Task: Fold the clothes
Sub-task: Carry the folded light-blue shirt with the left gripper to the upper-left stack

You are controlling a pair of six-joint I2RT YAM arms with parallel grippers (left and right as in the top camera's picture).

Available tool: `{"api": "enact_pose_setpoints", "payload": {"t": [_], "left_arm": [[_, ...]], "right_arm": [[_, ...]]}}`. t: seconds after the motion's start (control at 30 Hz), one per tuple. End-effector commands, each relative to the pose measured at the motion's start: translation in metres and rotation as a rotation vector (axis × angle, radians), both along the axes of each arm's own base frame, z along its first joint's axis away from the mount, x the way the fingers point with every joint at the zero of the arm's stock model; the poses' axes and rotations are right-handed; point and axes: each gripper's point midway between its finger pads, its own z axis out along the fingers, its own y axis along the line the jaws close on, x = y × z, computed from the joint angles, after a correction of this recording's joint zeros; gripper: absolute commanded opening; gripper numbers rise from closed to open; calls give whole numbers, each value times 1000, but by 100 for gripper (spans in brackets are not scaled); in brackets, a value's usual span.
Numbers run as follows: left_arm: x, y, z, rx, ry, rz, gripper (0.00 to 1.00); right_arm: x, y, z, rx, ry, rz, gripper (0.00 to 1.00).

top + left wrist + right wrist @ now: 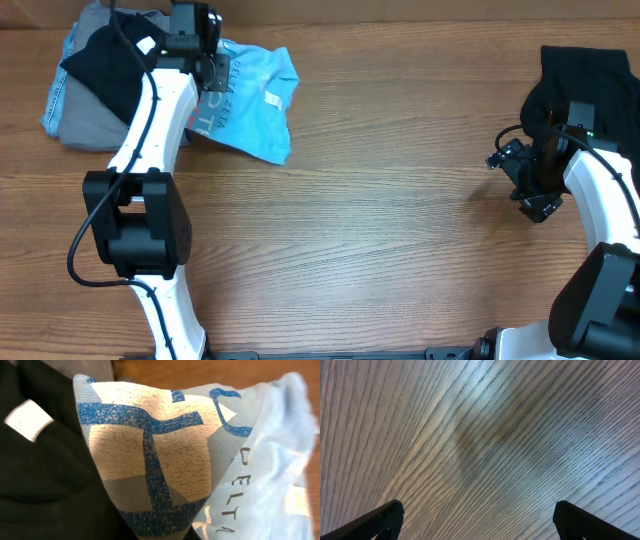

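The left gripper will next lift the T-shirt (252,92) it holds over the pile on its left in the overhead view, then lower it and let it go, as garments are already stacked there.
The light blue T-shirt (252,92) lies crumpled at the far left of the wooden table, its white and blue letters facing up. My left gripper (208,72) holds its left edge raised above the table. In the left wrist view the printed cloth (150,460) runs to a pinched point at the bottom edge, and the fingers themselves are hidden by it. My right gripper (517,183) is open and empty over bare wood at the right. Its two dark fingertips (477,512) are spread wide apart.
A pile of a black garment (105,65) on a grey one (90,125) lies just left of the T-shirt. The black one also shows in the left wrist view (45,475). Another black garment (590,70) lies at the far right, behind the right arm.
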Motion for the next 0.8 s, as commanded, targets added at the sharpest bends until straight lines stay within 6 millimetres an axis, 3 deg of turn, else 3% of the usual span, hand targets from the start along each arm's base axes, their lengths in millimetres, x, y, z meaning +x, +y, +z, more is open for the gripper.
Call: {"api": "enact_pose_setpoints", "payload": {"t": [0.0,0.27,0.53,0.77], "left_arm": [[16,12,30,23,-83,8,4],[29,33,60,25,-164,44,4],[27,65,62,23,-171,107,4],[31,71,73,25,-209,121,4]], "right_arm": [[7,-2,11,-10,-38,3,100],[7,-2,11,-10,-38,3,100],[7,-2,11,-10,-38,3,100],[7,-2,11,-10,-38,3,100]]}}
